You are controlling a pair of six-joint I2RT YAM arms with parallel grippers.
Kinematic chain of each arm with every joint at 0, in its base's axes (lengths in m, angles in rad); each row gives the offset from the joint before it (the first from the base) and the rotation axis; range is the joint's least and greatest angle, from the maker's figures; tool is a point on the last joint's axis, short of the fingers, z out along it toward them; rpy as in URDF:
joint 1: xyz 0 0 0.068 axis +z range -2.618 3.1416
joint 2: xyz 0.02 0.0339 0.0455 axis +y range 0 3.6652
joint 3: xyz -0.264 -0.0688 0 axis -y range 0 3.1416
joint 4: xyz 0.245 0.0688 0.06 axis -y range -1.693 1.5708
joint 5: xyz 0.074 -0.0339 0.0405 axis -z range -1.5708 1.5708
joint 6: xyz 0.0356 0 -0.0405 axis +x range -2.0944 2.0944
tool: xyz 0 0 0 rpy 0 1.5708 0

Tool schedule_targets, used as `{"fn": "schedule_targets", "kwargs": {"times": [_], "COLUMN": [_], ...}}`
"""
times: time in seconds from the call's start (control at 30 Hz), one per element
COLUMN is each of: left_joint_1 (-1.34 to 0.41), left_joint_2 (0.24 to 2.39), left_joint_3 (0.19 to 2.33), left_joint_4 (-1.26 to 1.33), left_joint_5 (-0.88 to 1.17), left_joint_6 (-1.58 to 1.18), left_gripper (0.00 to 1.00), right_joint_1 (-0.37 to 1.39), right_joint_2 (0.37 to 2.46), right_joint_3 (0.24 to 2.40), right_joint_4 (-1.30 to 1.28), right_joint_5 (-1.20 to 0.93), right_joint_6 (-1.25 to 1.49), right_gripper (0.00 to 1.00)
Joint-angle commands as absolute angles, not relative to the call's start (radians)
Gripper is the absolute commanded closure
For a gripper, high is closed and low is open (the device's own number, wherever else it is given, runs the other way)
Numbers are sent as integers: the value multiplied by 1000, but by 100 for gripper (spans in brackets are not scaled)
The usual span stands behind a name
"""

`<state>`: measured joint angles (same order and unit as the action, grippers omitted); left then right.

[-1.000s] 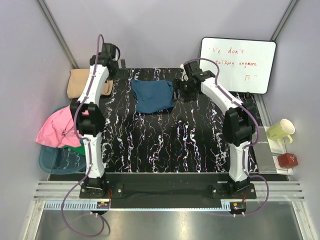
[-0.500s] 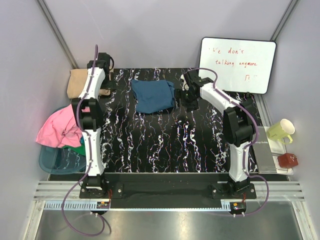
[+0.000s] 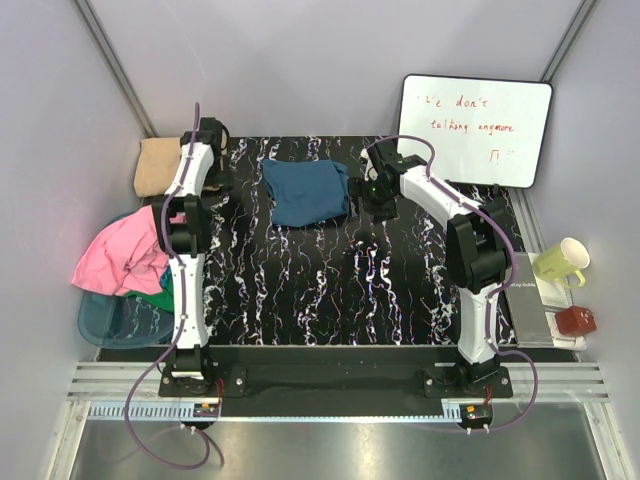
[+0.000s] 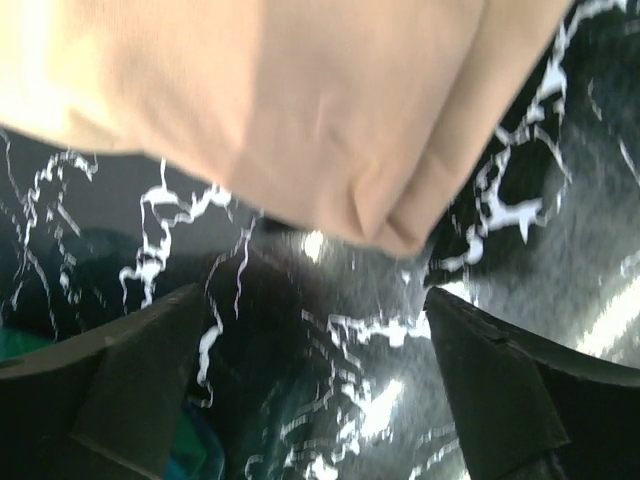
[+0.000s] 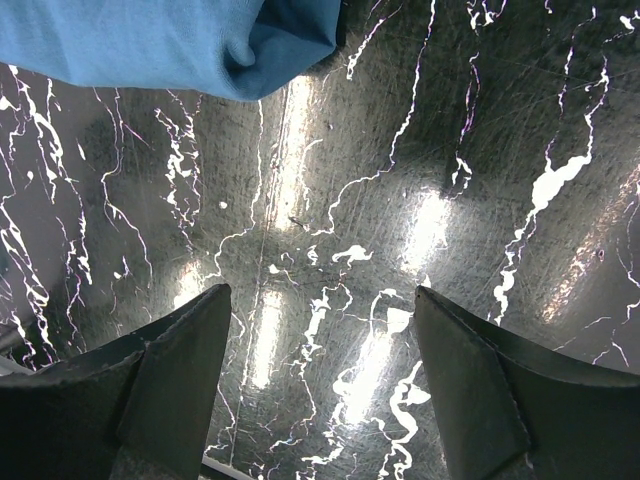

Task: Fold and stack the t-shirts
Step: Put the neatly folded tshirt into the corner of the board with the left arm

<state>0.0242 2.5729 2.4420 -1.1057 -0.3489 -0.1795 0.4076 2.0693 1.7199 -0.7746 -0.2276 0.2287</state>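
Observation:
I will ease my left gripper outward and close it on the tan-beige t-shirt's near edge beside its corner, since that sits just outward of my open fingers.
A folded dark teal-blue t-shirt [image 3: 306,192] lies at the back middle of the black marbled table [image 3: 330,290]. A tan-beige t-shirt [image 3: 158,165] lies folded at the back left. My left gripper [image 3: 208,178] is open and empty beside its right edge. In the left wrist view the tan shirt's corner [image 4: 300,100] lies just ahead of the gripper [image 4: 310,375]. My right gripper [image 3: 371,193] is open and empty just right of the blue shirt. The blue shirt's corner [image 5: 150,40] shows at the top left of the right wrist view, apart from the gripper [image 5: 320,385].
A pink shirt [image 3: 118,257] and a green one [image 3: 152,298] hang over a teal basket [image 3: 115,322] at the left edge. A whiteboard [image 3: 475,115] leans at the back right. A yellow-green mug [image 3: 560,262], a grey block [image 3: 530,300] and a red object [image 3: 576,320] sit at the right.
My left gripper has moved left and down toward the tan shirt. My right gripper has drawn back a little from the blue shirt's right edge. The shirts have not moved.

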Motion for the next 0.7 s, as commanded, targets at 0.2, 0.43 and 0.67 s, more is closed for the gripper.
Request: {"fn": "schedule_targets", "kwargs": {"times": [0.2, 0.43, 0.67], "left_joint_1": [40, 48, 46], "left_joint_2": [2608, 2608, 2499], "left_joint_3": [2520, 2484, 2329], "left_joint_4": [-962, -936, -893], "left_joint_5": [-321, -296, -249], "left_joint_6": [-202, -213, -210], "left_gripper": [77, 100, 100], "right_joint_1": [419, 419, 419], "right_joint_2": [2037, 2059, 2075], "right_joint_3": [1727, 1736, 1756], "right_joint_4": [-753, -753, -753], "right_joint_5": [-215, -219, -241], "right_joint_6": [216, 218, 245], "right_gripper": [18, 18, 18]}}
